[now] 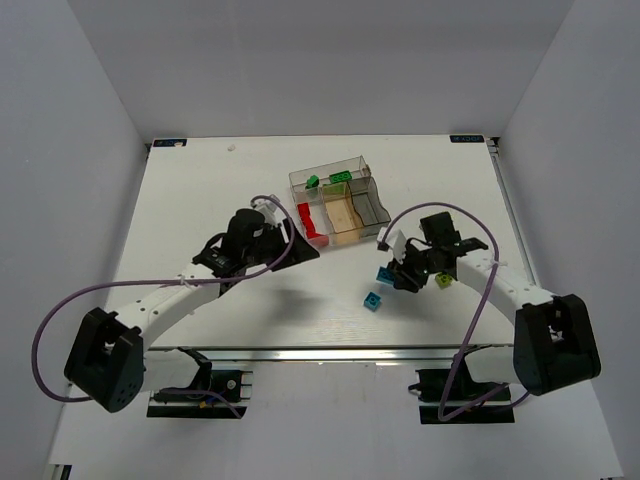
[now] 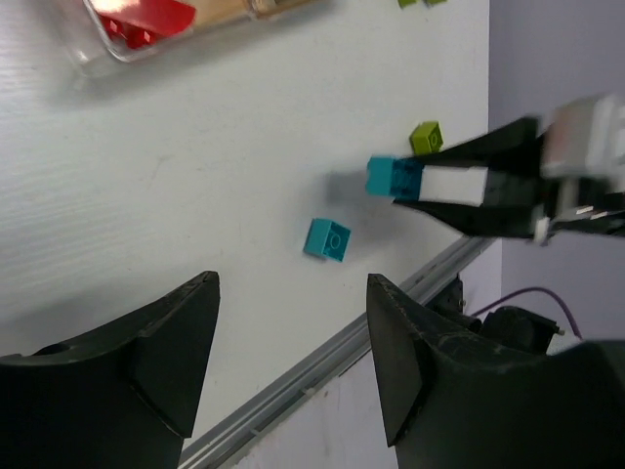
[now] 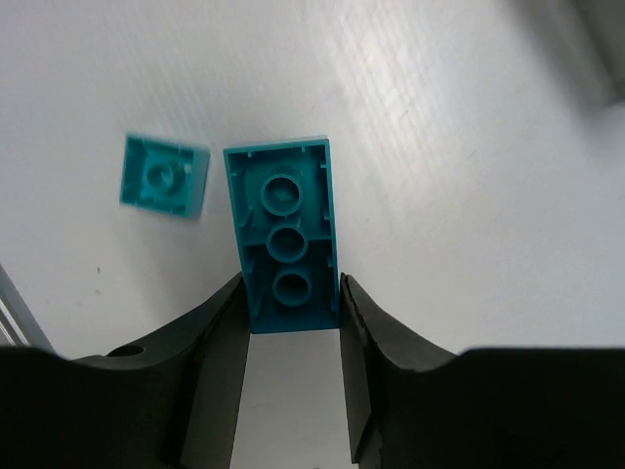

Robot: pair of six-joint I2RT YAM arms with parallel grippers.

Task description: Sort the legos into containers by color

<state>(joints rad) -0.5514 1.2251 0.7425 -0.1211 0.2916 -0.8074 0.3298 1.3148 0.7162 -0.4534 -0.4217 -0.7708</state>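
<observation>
The bin lies outward of my right gripper, to its left in the top view. My gripper needs to rise outward next over the bare tan bin [image 1: 342, 213] and release the cyan lego.
My right gripper [image 3: 289, 285] is shut on a long cyan lego [image 3: 285, 239], held underside up just above the table; in the top view this gripper [image 1: 392, 268] is at centre right. A small cyan lego [image 3: 166, 174] lies beside it, also seen in the top view [image 1: 372, 300]. A lime lego [image 1: 443, 281] lies to the right of the gripper. The containers [image 1: 360, 205] stand at the back centre, with green legos [image 1: 330, 180] in the rear bin and red legos [image 1: 308, 222] in the left one. My left gripper [image 2: 293, 283] is open and empty, near the red bin.
The left wrist view shows the small cyan lego [image 2: 327, 239], the lime lego [image 2: 425, 138] and the right gripper's black fingers [image 2: 459, 210]. The table's metal front edge [image 2: 322, 362] runs well clear of my left fingers. White walls enclose the table.
</observation>
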